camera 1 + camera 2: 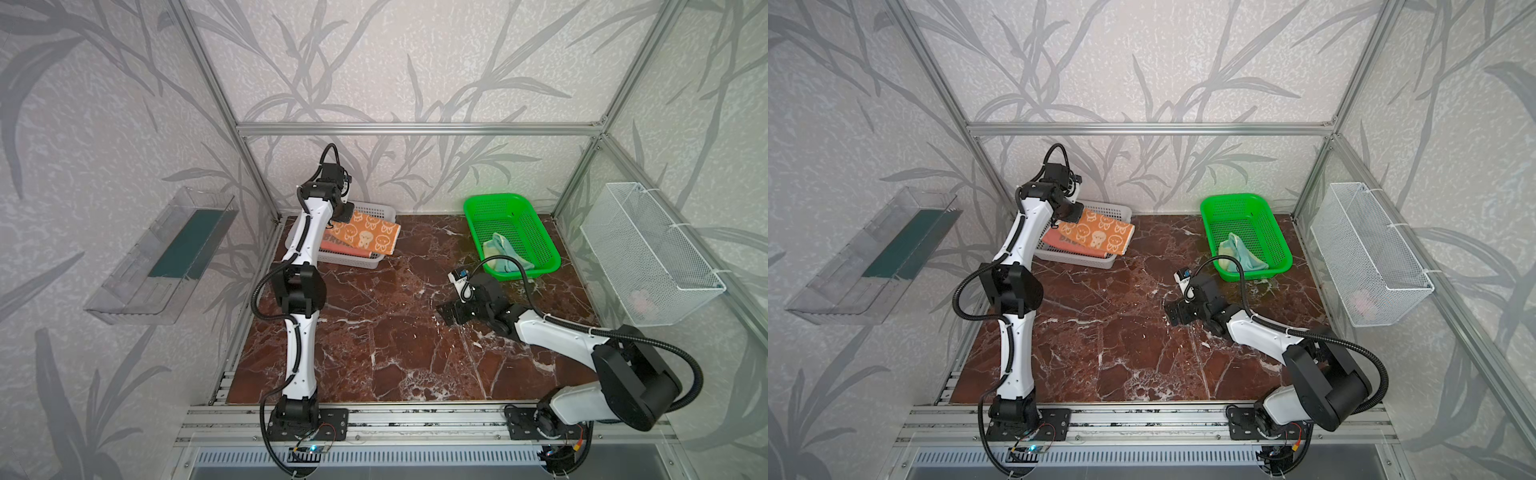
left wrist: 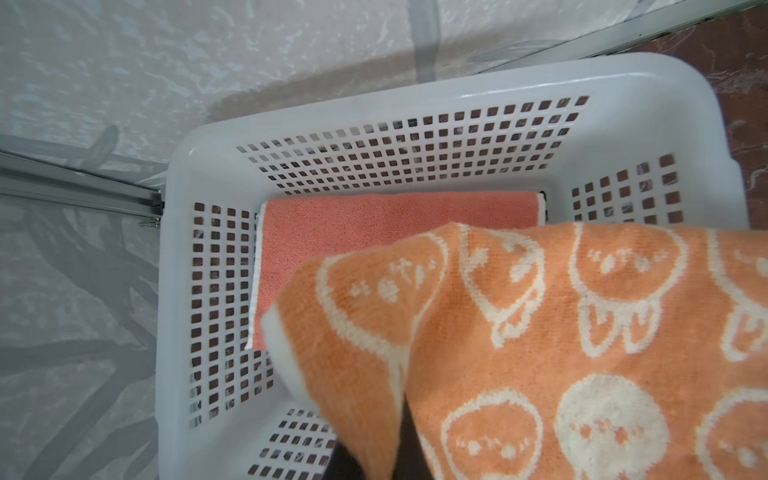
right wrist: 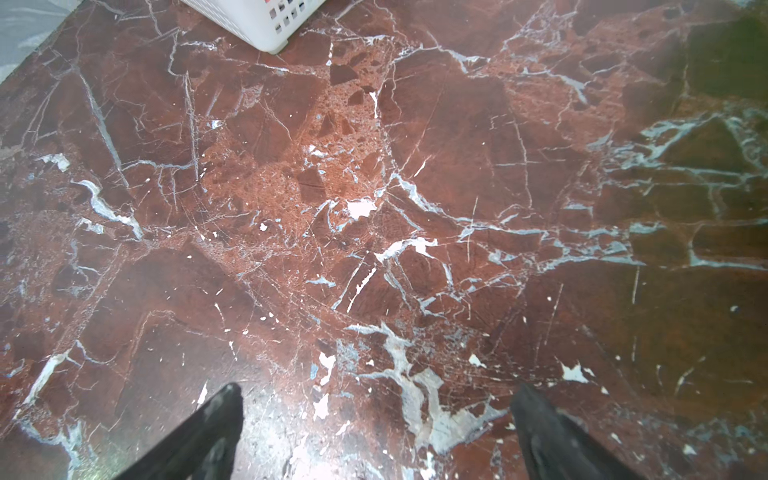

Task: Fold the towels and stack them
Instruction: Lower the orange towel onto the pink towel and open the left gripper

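The salmon-pink towel already lies folded flat below, so the left gripper will next go down into the white basket [image 1: 374, 210] and let go of the orange corner on top of that towel.
My left gripper [image 2: 382, 457] is shut on a corner of the folded orange towel with cream rabbit faces [image 1: 370, 237] [image 2: 561, 332]. It holds the towel over the white basket [image 1: 374, 210] [image 2: 415, 95] at the back left. A folded salmon-pink towel [image 1: 345, 248] [image 2: 374, 224] lies flat in that basket, partly under the orange one. A crumpled pale yellow and light-blue towel [image 1: 503, 251] [image 1: 1239, 253] sits in the green basket [image 1: 498, 198] at the back right. My right gripper [image 1: 446, 313] [image 3: 376, 399] hangs open and empty just above the marble table, in front of the green basket.
A white wire basket [image 1: 652, 257] hangs on the right wall and a clear plastic tray [image 1: 162, 253] on the left wall. Aluminium frame posts stand at the back corners. The brown marble tabletop [image 1: 395, 332] stretches between both arms.
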Motion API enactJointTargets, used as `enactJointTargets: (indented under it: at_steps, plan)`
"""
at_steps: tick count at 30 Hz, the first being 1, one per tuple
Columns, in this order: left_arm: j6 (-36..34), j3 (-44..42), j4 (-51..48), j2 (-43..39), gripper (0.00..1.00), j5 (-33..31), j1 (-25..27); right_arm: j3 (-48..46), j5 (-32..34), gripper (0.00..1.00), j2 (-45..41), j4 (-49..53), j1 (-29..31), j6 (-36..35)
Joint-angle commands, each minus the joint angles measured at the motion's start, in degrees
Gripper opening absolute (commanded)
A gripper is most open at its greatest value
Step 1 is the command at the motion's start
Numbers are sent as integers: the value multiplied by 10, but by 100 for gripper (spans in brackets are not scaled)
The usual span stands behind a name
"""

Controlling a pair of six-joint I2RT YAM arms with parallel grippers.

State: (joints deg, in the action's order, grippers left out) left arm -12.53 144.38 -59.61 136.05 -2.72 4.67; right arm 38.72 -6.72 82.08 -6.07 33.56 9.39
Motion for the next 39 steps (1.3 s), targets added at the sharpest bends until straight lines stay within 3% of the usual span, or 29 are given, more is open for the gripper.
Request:
enactJointTargets:
  at_steps: [1,10,26,35,39]
  plan:
    - [-28,-5,32,32,0,-14,-7,23,1,99,9,26,10,6]
    - [-44,21,68,84,0,-54,-28,55,14,99,45,60,28,7]
    - [-80,23,105,89,1,-89,-33,138,17,99,137,79,67,-10]
    - [-86,23,112,111,53,-156,-34,140,16,99,137,76,73,-14]
    - [-87,24,119,108,63,-180,-34,138,17,99,135,72,76,-14]
